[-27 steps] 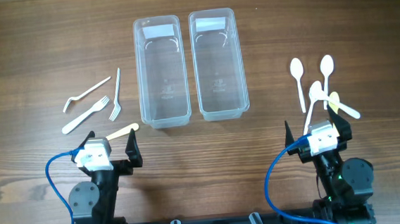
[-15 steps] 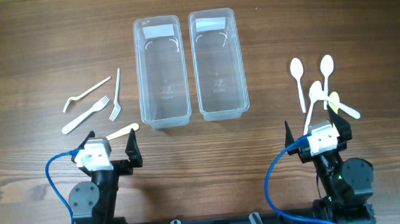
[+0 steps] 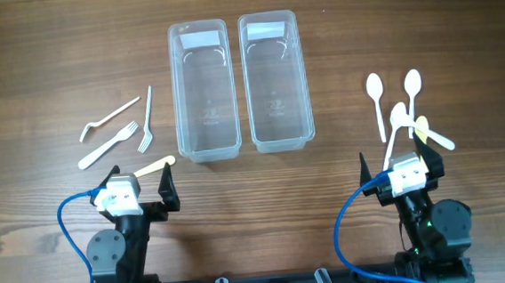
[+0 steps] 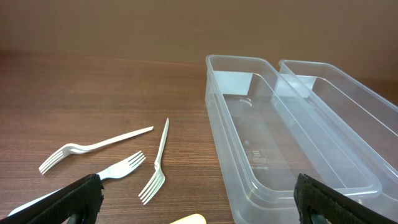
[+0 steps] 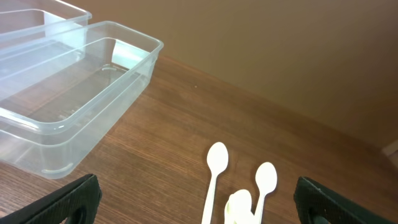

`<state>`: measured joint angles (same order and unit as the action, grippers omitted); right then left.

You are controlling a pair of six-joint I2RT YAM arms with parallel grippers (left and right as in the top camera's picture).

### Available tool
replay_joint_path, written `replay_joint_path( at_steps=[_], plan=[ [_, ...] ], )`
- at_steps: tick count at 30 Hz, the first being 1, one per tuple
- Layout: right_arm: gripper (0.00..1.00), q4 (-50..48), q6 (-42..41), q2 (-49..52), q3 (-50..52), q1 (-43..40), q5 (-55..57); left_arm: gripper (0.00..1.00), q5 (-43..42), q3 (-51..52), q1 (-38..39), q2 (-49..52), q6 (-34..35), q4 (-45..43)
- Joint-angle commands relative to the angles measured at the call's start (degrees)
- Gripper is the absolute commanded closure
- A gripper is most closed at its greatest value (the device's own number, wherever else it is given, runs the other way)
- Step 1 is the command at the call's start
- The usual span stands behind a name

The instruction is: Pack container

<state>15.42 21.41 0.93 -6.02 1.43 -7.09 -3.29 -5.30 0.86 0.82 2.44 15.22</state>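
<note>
My left gripper should reach up and outward past the fork's teeth, then tilt down onto the thin fork handle nearest the containers, which points outward.
Two clear empty plastic containers stand side by side at the table's middle, the left one (image 3: 203, 87) (image 4: 273, 143) and the right one (image 3: 275, 77) (image 5: 74, 93). Three white forks (image 3: 113, 129) (image 4: 124, 158) and a cream utensil tip (image 3: 154, 166) lie at the left. Several white spoons (image 3: 397, 105) (image 5: 214, 174) lie at the right. My left gripper (image 3: 135, 181) (image 4: 199, 202) is open and empty, just in front of the forks. My right gripper (image 3: 401, 160) (image 5: 199, 202) is open and empty, just in front of the spoons.
The wooden table (image 3: 42, 67) also carries a cream utensil among the spoons at the right. Blue cables (image 3: 71, 225) loop beside each arm base at the front edge.
</note>
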Motion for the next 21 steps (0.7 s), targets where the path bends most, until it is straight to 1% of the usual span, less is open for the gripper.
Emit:
replay_joint_path(
  at_steps=[1, 3, 5, 8, 12, 15, 17, 19, 21],
  plan=[
    [0.0, -0.13, 1.05, -0.5, 0.04, -0.17, -0.68, 0.0, 1.07, 0.59, 0.31, -0.44, -0.57, -1.01],
    [0.0, -0.13, 1.05, -0.5, 0.04, -0.17, -0.68, 0.0, -1.75, 0.52, 0.31, -0.44, -0.46, -2.84],
    [0.0, -0.13, 1.05, -0.5, 0.04, -0.17, -0.68, 0.0, -2.14, -0.2, 0.31, -0.44, 0.76, -3.67],
    [0.0, -0.13, 1.05, -0.5, 0.04, -0.17, -0.68, 0.0, 0.55, -3.67, 0.31, 0.72, 4.55, -0.72],
    [0.0, -0.13, 1.07, -0.5, 0.04, -0.17, -0.68, 0.0, 2.97, -11.65, 0.31, 7.1, 5.77, 2.29],
    [0.0, -0.13, 1.05, -0.5, 0.04, -0.17, -0.68, 0.0, 8.41, -21.14, 0.31, 16.11, 7.93, 6.64],
    [0.0, -0.13, 1.05, -0.5, 0.04, -0.17, -0.68, 0.0, 11.21, -30.18, 0.31, 25.46, 7.89, 11.5],
    [0.0, -0.13, 1.05, -0.5, 0.04, -0.17, -0.68, 0.0, 12.17, -40.06, 0.28, 35.91, 7.63, 17.14],
    [0.0, -0.13, 1.07, -0.5, 0.04, -0.17, -0.68, 0.0, 12.17, -47.78, 0.28, 44.11, 7.21, 22.23]
  ],
)
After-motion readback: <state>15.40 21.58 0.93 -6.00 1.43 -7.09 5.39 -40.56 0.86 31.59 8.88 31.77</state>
